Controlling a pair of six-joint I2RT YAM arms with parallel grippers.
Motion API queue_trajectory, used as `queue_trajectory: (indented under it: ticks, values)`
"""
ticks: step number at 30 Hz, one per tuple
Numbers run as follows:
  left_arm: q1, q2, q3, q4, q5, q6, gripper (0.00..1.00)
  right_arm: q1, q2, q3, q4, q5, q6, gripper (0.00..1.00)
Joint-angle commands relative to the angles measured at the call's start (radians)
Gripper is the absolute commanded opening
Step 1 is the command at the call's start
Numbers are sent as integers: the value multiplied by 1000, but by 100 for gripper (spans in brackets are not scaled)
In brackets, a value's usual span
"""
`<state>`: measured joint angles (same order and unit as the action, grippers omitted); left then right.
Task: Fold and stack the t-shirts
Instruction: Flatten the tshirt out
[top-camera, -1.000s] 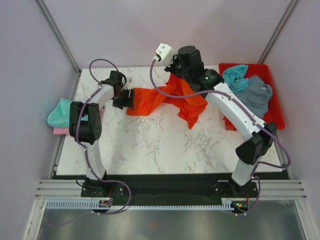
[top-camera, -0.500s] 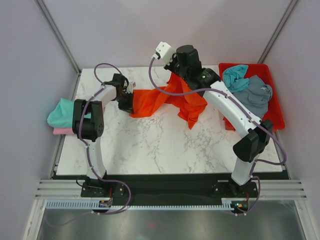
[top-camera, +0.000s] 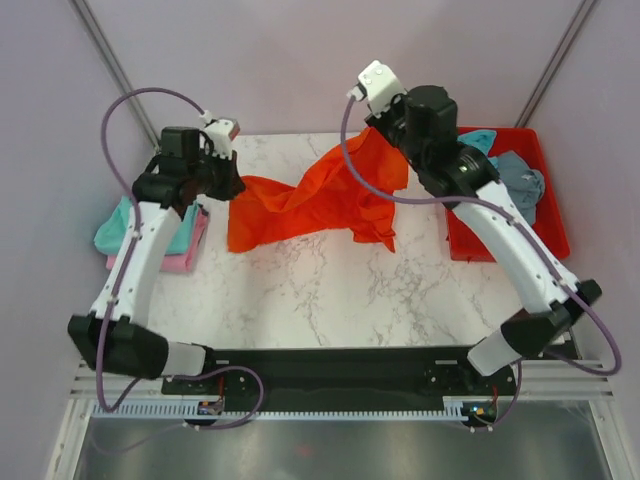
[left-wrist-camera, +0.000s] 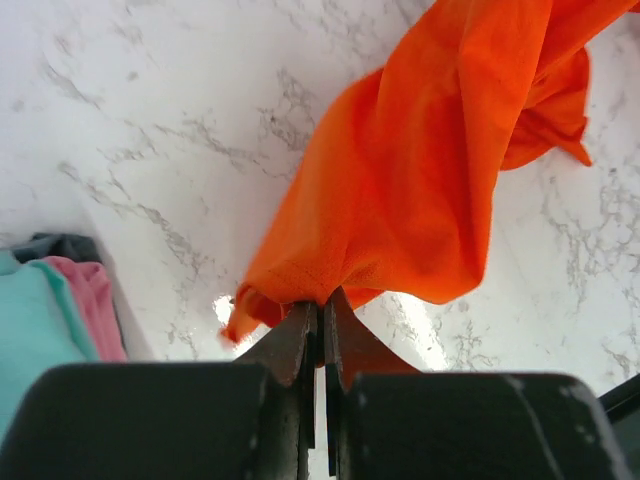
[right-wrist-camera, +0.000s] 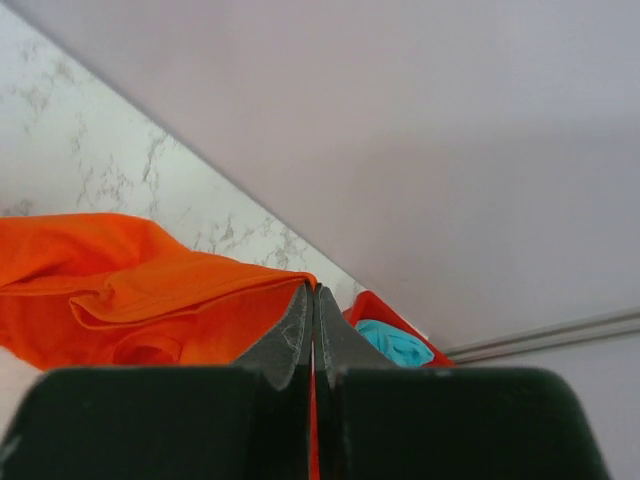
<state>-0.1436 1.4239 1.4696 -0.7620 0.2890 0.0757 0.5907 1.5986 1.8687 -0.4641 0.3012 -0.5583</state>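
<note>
My left gripper should next lift the orange t-shirt's end higher above the tabletop, then lower it onto the marble table and release it.
A bright orange t-shirt (top-camera: 310, 205) hangs stretched above the marble table between my two grippers. My left gripper (top-camera: 232, 185) is shut on its left end; in the left wrist view the orange t-shirt (left-wrist-camera: 430, 170) bunches out from the closed left gripper (left-wrist-camera: 322, 300). High at the back, my right gripper (top-camera: 385, 135) is shut on the right end. Its wrist view shows the orange t-shirt (right-wrist-camera: 150, 290) pinched in the right gripper (right-wrist-camera: 313, 290). Folded teal and pink t-shirts (top-camera: 185, 240) lie stacked at the table's left edge.
A red tray (top-camera: 550, 225) at the back right holds a crumpled teal shirt (top-camera: 478, 142) and a grey-blue shirt (top-camera: 525, 185). Purple walls and metal posts close in the back and sides. The marble table (top-camera: 340, 290) shows under the shirt.
My left gripper closed on the orange shirt's left end and rose with it. The right gripper moved right and up, lifting and stretching the shirt off the table.
</note>
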Motion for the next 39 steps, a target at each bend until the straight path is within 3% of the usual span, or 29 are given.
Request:
queue_trajectory:
  ticks: [1, 10, 17, 21, 29, 36, 37, 39]
  values:
    - [-4, -118, 3, -74, 44, 88, 2, 0, -213, -32, 55, 0, 84, 0]
    - [-4, -400, 24, -86, 84, 91, 2, -104, -437, 41, -2, -118, 224, 0]
    - [-4, -375, 26, -99, 79, 96, 2, -141, -453, -43, 19, -162, 241, 0]
    - [-4, -258, 8, -102, 119, 84, 2, -141, -419, -210, 110, -198, 224, 0]
    - [-4, 157, 34, -77, 159, 32, 2, -144, -232, -548, 379, -206, 299, 0]
    - [10, 487, 228, -5, 41, -4, 2, -233, 124, -395, 495, -186, 327, 0]
    - [15, 521, 282, 1, 39, -7, 7, -242, 198, -364, 498, -186, 325, 0]
    - [21, 616, 342, 7, 50, -2, 46, -262, 260, -280, 496, -185, 330, 0]
